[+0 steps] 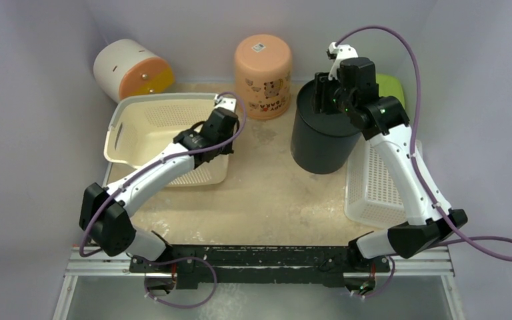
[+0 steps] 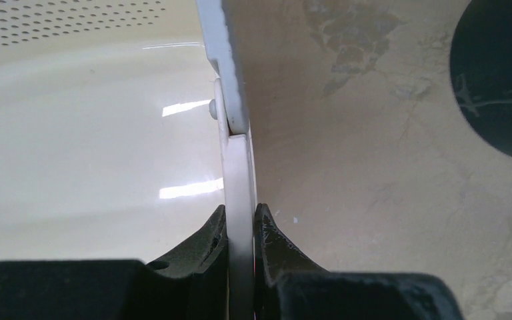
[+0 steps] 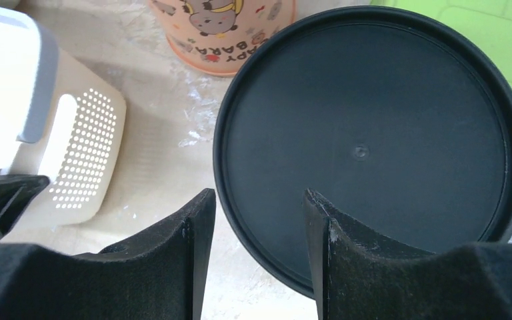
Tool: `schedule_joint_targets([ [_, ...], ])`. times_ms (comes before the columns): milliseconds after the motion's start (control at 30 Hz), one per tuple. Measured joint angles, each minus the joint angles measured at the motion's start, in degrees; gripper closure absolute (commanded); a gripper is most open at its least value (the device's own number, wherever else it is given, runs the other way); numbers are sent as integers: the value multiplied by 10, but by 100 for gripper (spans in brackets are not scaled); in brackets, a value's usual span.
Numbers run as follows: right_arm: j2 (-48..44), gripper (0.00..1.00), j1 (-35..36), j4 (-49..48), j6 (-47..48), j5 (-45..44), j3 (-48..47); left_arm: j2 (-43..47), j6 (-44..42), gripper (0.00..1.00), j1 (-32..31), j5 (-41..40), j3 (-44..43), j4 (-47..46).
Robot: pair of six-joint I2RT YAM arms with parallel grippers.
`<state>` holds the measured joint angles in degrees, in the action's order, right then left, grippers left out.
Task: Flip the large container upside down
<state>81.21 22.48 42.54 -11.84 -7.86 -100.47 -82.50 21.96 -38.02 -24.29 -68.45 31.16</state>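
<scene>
My left gripper lifts and turns the cream basket [image 1: 153, 127] onto its side on the bare tabletop by the black bucket next. It then releases, once the basket rests there with its opening facing left.
A large cream perforated basket [image 1: 153, 127] stands open side up at the left of the table. My left gripper [image 1: 223, 120] is shut on the basket's right rim; in the left wrist view the rim [image 2: 223, 67] runs up between my fingertips [image 2: 240, 210]. A black round bucket [image 1: 323, 137] stands bottom up at the centre right. My right gripper [image 1: 323, 90] is open just above its far left edge. In the right wrist view its fingers [image 3: 253, 200] straddle the edge of the bucket's flat base [image 3: 373, 133] without holding it.
A peach printed bucket [image 1: 263, 73] stands bottom up at the back. A white and orange container [image 1: 130, 70] lies on its side at the back left. A white perforated basket [image 1: 373, 180] lies upturned at the right, with a green container [image 1: 392, 87] behind it.
</scene>
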Motion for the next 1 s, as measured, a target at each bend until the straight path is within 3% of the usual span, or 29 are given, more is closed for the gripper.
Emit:
schedule_joint_targets([
  [200, -3, 47, -2, -9, -7, -33, 4, -15, 45, 100, 0, 49, -162, 71],
  [367, -4, 47, -7, -17, -8, -46, 5, -19, 83, 100, -7, 103, -279, 62],
  [467, -6, 46, -9, -25, -8, -47, 6, -19, 118, 100, -9, 138, -306, 34],
  [733, -17, 46, -14, -29, -5, -53, 7, -5, 274, 100, -10, 226, -242, -76],
  [1000, -20, 46, -19, -30, 1, -62, 7, 41, 429, 100, -5, 232, -148, -201],
])
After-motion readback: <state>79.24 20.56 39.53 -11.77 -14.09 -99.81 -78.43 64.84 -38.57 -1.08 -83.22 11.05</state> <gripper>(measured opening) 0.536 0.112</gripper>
